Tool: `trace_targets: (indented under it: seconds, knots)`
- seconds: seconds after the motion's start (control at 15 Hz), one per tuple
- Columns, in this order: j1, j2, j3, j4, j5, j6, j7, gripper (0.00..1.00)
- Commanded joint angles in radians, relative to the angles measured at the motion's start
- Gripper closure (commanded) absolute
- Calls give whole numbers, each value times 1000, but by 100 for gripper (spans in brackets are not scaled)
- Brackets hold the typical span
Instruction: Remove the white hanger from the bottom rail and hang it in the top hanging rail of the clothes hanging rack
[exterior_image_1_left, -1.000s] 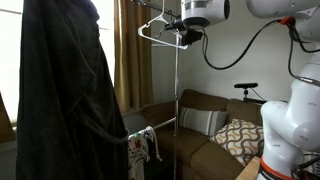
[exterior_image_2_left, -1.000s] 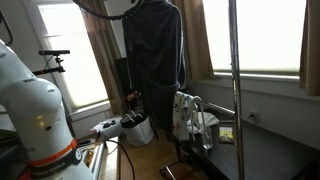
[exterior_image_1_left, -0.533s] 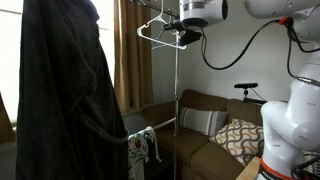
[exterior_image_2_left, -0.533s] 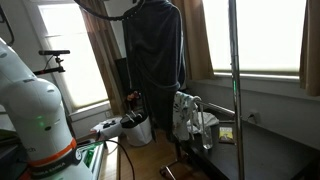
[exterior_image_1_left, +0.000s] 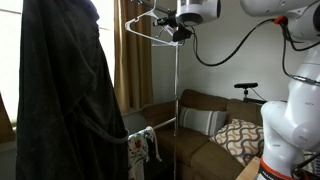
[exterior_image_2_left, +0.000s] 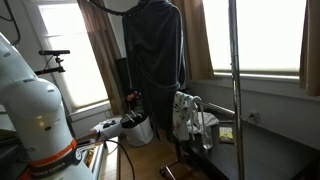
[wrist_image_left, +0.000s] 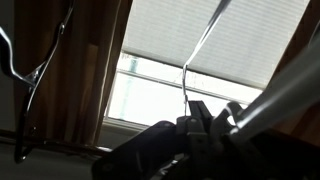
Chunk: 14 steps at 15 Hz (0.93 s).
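Observation:
The hanger is held only by my gripper's fingers, so my gripper will next move it away from the rack's upright pole (exterior_image_1_left: 177, 100) toward the dark coat, to the rack's top bar, and release it.
In an exterior view my gripper (exterior_image_1_left: 179, 31) is high up beside the rack's upright pole (exterior_image_1_left: 177, 100), shut on the thin white hanger (exterior_image_1_left: 147, 33). The hanger sticks out to the left of the jaws, near the top of the rack. In the wrist view the dark jaws (wrist_image_left: 203, 122) are closed round the hanger's wire (wrist_image_left: 190, 72), which rises in front of a bright window blind. The top rail is barely visible at the upper edge. The rack's lower rail (exterior_image_1_left: 160, 122) is at sofa height.
A large dark coat (exterior_image_1_left: 65, 95) hangs on the rack and fills the left; it also shows in an exterior view (exterior_image_2_left: 155, 50). A brown sofa (exterior_image_1_left: 205, 135) with a patterned pillow (exterior_image_1_left: 240, 137) stands behind. The white robot base (exterior_image_2_left: 35, 110) and the rack pole (exterior_image_2_left: 235, 90) are nearby.
My gripper has moved up and a little to the left with the white hanger, bringing it closer to the top of the rack.

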Motion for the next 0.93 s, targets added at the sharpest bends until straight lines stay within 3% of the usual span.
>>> trace_targets:
  seconds: [0.0,0.47,0.87]
  knots:
    - [-4,113,-19,113,3,-55,0,99]
    - [-9,329,-26,327,11,-97,-20,99]
    - [-9,326,-24,426,16,-101,-23,99]
